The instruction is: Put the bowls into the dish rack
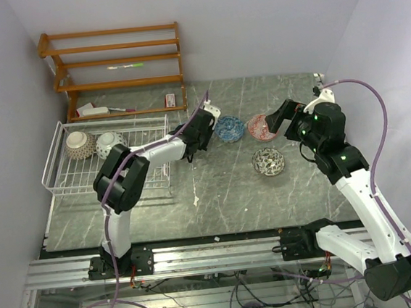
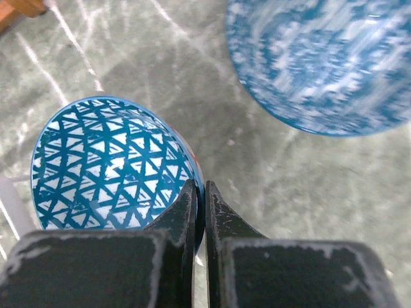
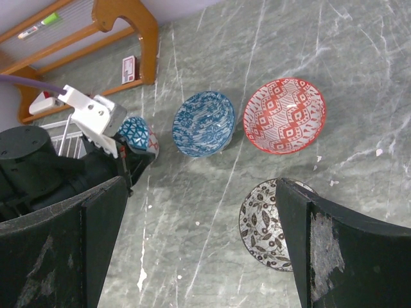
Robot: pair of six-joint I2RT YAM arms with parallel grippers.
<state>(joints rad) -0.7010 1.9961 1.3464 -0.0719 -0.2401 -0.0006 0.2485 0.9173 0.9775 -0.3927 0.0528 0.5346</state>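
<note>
I should move my left gripper left in the top view, tilting, and release the blue bowl in the room beside the rack's pale bowl.
My left gripper point(image 2: 200, 204) is shut on the rim of a blue bowl with a triangle pattern point(image 2: 109, 163), one finger inside and one outside. In the top view the left gripper point(image 1: 202, 134) sits just right of the white wire dish rack point(image 1: 138, 131), which holds a tan bowl point(image 1: 79, 144) and a pale bowl point(image 1: 108, 144). On the table lie a second blue bowl point(image 1: 229, 128), a red bowl point(image 1: 261, 127) and a black-and-white bowl point(image 1: 268, 162). My right gripper point(image 3: 202, 192) hangs open above the table, by the right edge of the red bowl.
An orange-brown wooden shelf unit point(image 1: 117, 68) stands against the back wall behind the rack, with small items on its lowest shelf. White scuffs mark the grey marble table point(image 1: 217, 196). Walls close in on the left and right.
</note>
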